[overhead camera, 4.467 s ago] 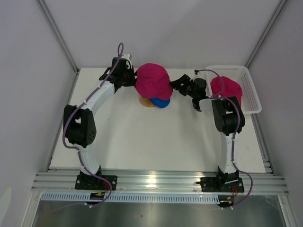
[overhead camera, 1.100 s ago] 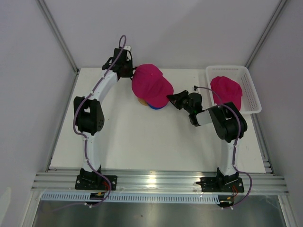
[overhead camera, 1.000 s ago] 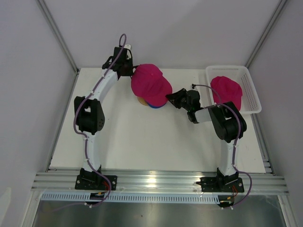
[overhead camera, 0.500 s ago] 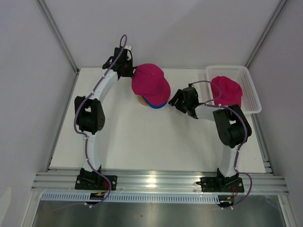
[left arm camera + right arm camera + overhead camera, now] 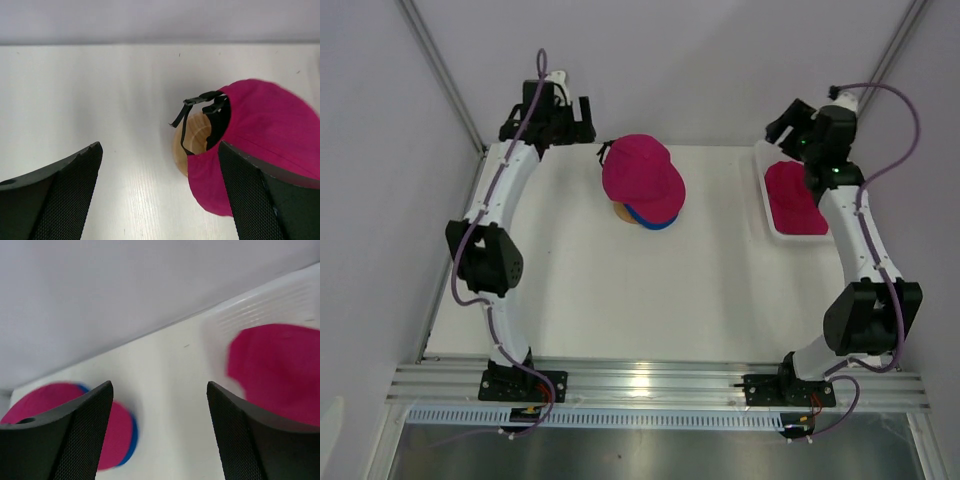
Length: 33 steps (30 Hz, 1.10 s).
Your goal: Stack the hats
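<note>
One hat still lies apart from the stacked pair. My right gripper should next go down into the basket to the pink hat's side away from the stack (image 5: 812, 208) (image 5: 306, 371).
A magenta-pink hat (image 5: 642, 177) (image 5: 260, 145) (image 5: 55, 420) lies on top of a royal blue hat (image 5: 657, 219) (image 5: 131, 440), both on the tan wooden stand (image 5: 623, 213) (image 5: 192, 145) at the table's back middle. Its black strap (image 5: 192, 107) hangs loose at the back. A second pink hat (image 5: 794, 197) (image 5: 277, 370) lies in the white basket (image 5: 763, 190) (image 5: 260, 305). My left gripper (image 5: 582, 118) (image 5: 159, 187) stands open and empty, raised to the left of the stack. High over the basket's back end, my right gripper (image 5: 782, 125) (image 5: 160, 425) is open and empty too.
The white table (image 5: 620, 290) ends at an aluminium rail (image 5: 650, 385) in front. Grey walls and slanted frame posts (image 5: 440, 75) close in the back and sides. The basket sits at the table's back right corner.
Both grippers have let go of the pink hat and opened. The left arm drew back and up to the left; the right arm swung away up to the basket. The hat stays on the stack.
</note>
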### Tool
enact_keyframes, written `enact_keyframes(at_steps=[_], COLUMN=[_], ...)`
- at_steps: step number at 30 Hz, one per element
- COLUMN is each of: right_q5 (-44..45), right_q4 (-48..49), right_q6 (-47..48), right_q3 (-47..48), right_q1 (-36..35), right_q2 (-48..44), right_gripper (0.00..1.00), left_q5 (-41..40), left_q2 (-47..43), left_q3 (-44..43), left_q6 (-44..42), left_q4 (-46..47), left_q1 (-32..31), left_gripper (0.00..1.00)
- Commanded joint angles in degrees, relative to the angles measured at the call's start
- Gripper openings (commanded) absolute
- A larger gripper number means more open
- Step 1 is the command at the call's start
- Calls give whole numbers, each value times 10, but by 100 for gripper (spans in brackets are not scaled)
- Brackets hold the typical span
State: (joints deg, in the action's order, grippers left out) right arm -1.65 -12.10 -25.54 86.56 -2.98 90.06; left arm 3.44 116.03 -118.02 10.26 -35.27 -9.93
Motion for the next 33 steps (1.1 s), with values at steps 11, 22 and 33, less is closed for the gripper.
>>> enact_keyframes(at_steps=[11,22,33], right_q5=[81,114,91], right_q4=[-94,-35,8], right_q6=[33,48,76], right_q3=[-14,-7,38], right_q1=[155,173,193], right_q2=[104,201,275], right_gripper=[78,76,3], left_q5=[95,125,148], left_q2=[-188,-267,-317], left_q3=[64,188,223], left_q6=[11,23,27], left_q4=[24,63,71], left_q1=[52,52,53], left_gripper=[99,100,99])
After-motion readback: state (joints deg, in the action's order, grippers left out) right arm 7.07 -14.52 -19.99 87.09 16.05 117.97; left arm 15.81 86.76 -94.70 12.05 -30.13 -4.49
